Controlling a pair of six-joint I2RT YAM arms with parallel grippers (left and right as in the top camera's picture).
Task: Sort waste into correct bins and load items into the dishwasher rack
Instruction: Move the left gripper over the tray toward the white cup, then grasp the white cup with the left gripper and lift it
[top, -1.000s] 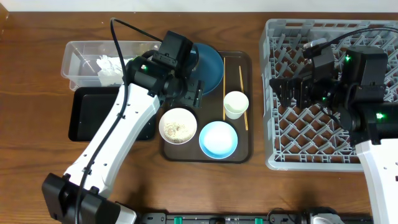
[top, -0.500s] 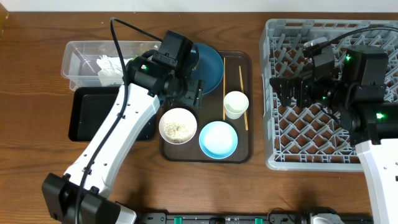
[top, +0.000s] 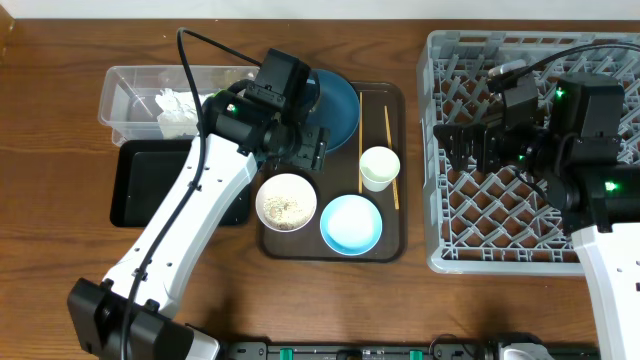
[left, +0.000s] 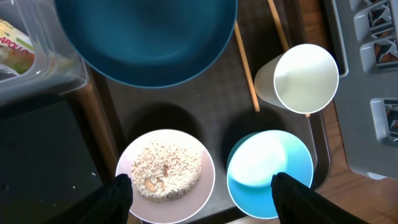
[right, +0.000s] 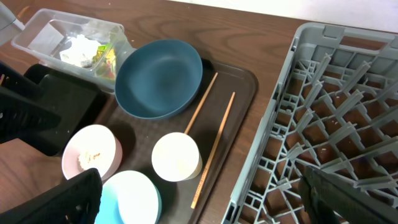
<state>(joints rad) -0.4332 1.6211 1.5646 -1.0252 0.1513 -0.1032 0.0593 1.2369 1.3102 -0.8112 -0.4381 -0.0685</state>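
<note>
I will next lower my left gripper toward the right in the overhead view, to the white cup's rim (top: 368, 153) (left: 281, 60) facing the dark-blue bowl, since the cup's opening is free.
My left gripper (top: 306, 150) hangs open over the brown tray, with the small white bowl (left: 165, 175) of rice grains (left: 166, 169) and the light-blue bowl (left: 268, 174) below its spread fingers and nothing between them. The dark-blue bowl (top: 338, 106) sits behind it. The white cup (top: 379, 167) stands by two chopsticks (top: 390, 155). Crumpled tissue (top: 176, 110) and a yellow-green wrapper (right: 109, 56) lie in the clear tub (top: 128, 88); the black tray (top: 150, 186) lies in front of it. My right gripper (top: 470, 146) is open and empty above the left part of the grey rack (top: 480, 218).
The brown serving tray (top: 386, 248) holds the dishes between the bins and the rack. My left arm runs from the near left edge up over the black tray. Bare wooden table (top: 60, 150) lies to the far left and along the front.
</note>
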